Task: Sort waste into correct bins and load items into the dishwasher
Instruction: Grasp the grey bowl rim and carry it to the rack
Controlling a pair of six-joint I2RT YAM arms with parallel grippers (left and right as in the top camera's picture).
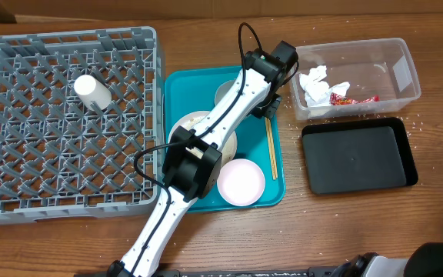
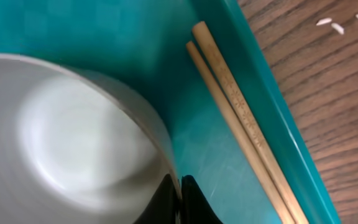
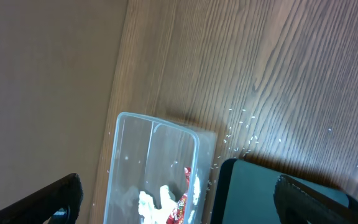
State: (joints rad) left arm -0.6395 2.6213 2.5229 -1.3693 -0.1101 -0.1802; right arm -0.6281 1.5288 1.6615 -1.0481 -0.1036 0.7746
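I should next lift my left gripper, move the bowl left in the overhead view, tilt it and let it go where the rack's wires beside the white cup are empty.
My left gripper (image 1: 271,105) (image 2: 180,198) is over the teal tray (image 1: 181,86), shut on the rim of the grey bowl (image 2: 73,130), which my arm mostly hides in the overhead view. The chopsticks (image 1: 271,146) (image 2: 241,118) lie along the tray's right side. The white plate (image 1: 188,123) and pink dish (image 1: 241,182) sit in the tray. The white cup (image 1: 92,91) lies in the grey dish rack (image 1: 21,192). The clear tub (image 1: 394,61) (image 3: 135,155) holds tissue (image 1: 314,83) and a red wrapper (image 1: 352,98). My right gripper (image 3: 179,193) is open off to the right, away from the tub.
The black tray (image 1: 358,156) (image 3: 253,193) lies in front of the clear tub. Rice grains (image 1: 415,121) (image 2: 337,26) are scattered on the wooden table around the tub and beside the teal tray. My left arm spans the teal tray from the front edge.
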